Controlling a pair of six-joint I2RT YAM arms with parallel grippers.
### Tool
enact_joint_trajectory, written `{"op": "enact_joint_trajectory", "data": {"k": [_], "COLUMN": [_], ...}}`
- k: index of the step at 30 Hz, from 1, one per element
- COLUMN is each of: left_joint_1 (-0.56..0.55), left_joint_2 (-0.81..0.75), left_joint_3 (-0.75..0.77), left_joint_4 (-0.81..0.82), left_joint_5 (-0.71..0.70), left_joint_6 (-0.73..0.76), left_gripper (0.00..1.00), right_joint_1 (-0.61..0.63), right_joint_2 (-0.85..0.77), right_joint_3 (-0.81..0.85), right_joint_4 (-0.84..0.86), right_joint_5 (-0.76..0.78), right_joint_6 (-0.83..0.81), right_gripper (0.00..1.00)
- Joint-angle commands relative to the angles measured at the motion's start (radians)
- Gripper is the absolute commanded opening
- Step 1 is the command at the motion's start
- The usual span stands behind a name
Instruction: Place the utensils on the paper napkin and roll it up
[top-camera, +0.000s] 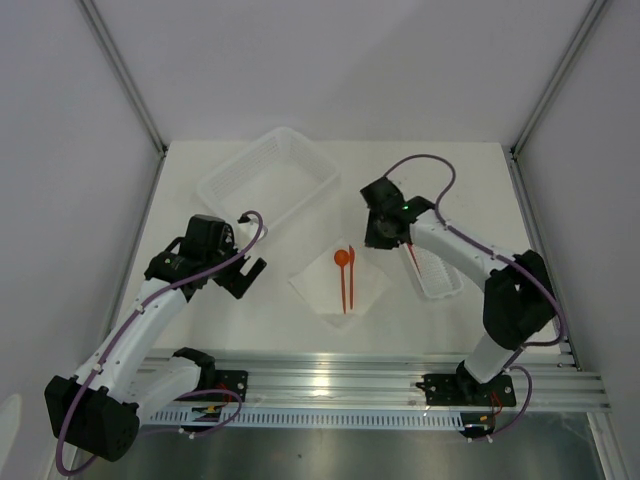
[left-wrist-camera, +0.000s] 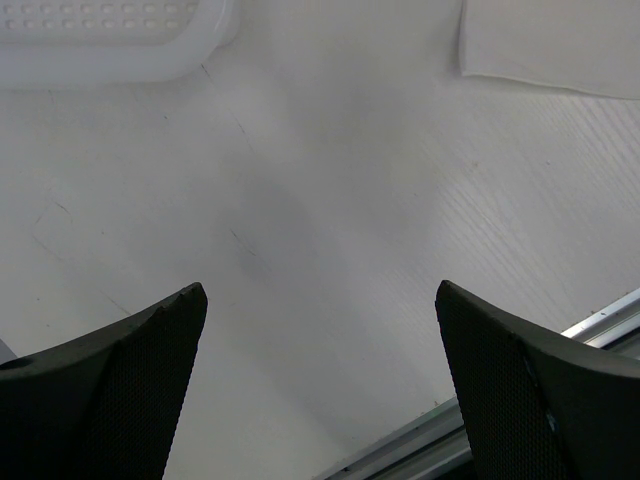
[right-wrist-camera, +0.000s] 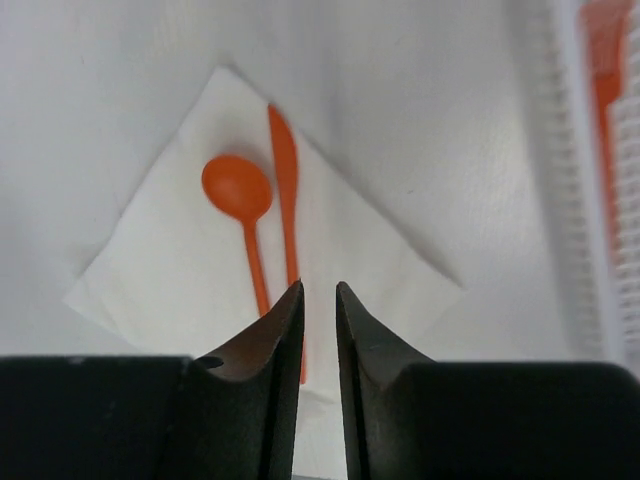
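Observation:
Next I need to bring my right gripper down to the third orange utensil's handle in the narrow white tray (top-camera: 440, 282), since only that utensil lies off the napkin (top-camera: 338, 285).
The paper napkin (top-camera: 338, 285) lies as a diamond at mid-table. An orange spoon (top-camera: 342, 262) and an orange knife (top-camera: 351, 275) lie side by side on it; both also show in the right wrist view, spoon (right-wrist-camera: 240, 195) and knife (right-wrist-camera: 285, 170), on the napkin (right-wrist-camera: 170, 260). A third orange utensil (top-camera: 411, 255) lies in the narrow white tray (top-camera: 440, 282), seen also at the right wrist view's edge (right-wrist-camera: 605, 70). My right gripper (top-camera: 385, 228) hovers above, between napkin and tray; its jaws stand a thin slit apart with nothing between them (right-wrist-camera: 320, 290). My left gripper (top-camera: 242, 268) is open and empty (left-wrist-camera: 320, 300), left of the napkin.
A large white mesh basket (top-camera: 268, 182) stands at the back left; its corner shows in the left wrist view (left-wrist-camera: 110, 45), with a napkin corner (left-wrist-camera: 550, 45). The metal rail (top-camera: 380, 375) runs along the near table edge.

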Motion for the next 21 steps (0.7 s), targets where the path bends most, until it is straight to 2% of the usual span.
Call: {"op": "enact_joint_trajectory", "data": {"k": [1, 3, 6, 10, 15, 18, 19, 21], "left_joint_1": [-0.005, -0.005, -0.005, -0.005, -0.005, -0.007, -0.005, -0.002], "left_joint_2": [0.000, -0.002, -0.002, 0.006, 0.019, 0.044, 0.056, 0.082], "left_joint_3": [0.005, 0.004, 0.005, 0.007, 0.013, 0.005, 0.008, 0.014], "left_joint_4": [0.023, 0.026, 0.026, 0.029, 0.046, 0.115, 0.130, 0.190], "left_joint_5": [0.023, 0.025, 0.020, 0.008, -0.029, -0.211, -0.319, -0.398], "left_joint_6": [-0.010, -0.010, -0.010, -0.009, 0.007, 0.046, 0.059, 0.091], "left_gripper": [1.00, 0.99, 1.00, 1.00, 0.99, 1.00, 1.00, 0.99], "right_joint_1": [-0.143, -0.280, -0.399, -0.450, -0.456, -0.458, -0.456, -0.458], "right_joint_2": [-0.100, -0.114, -0.061, 0.008, 0.073, 0.071, 0.067, 0.064], "right_joint_3": [0.001, -0.013, 0.005, 0.002, -0.012, -0.042, -0.048, -0.067], "right_joint_4": [-0.013, 0.005, -0.042, -0.030, -0.026, -0.007, -0.001, 0.014], "right_joint_5": [0.009, -0.055, -0.086, -0.105, -0.122, -0.141, -0.170, -0.210], "right_joint_6": [-0.139, -0.205, -0.275, -0.330, -0.359, -0.374, -0.381, -0.391], "right_gripper": [0.22, 0.22, 0.20, 0.18, 0.16, 0.16, 0.16, 0.16]}}
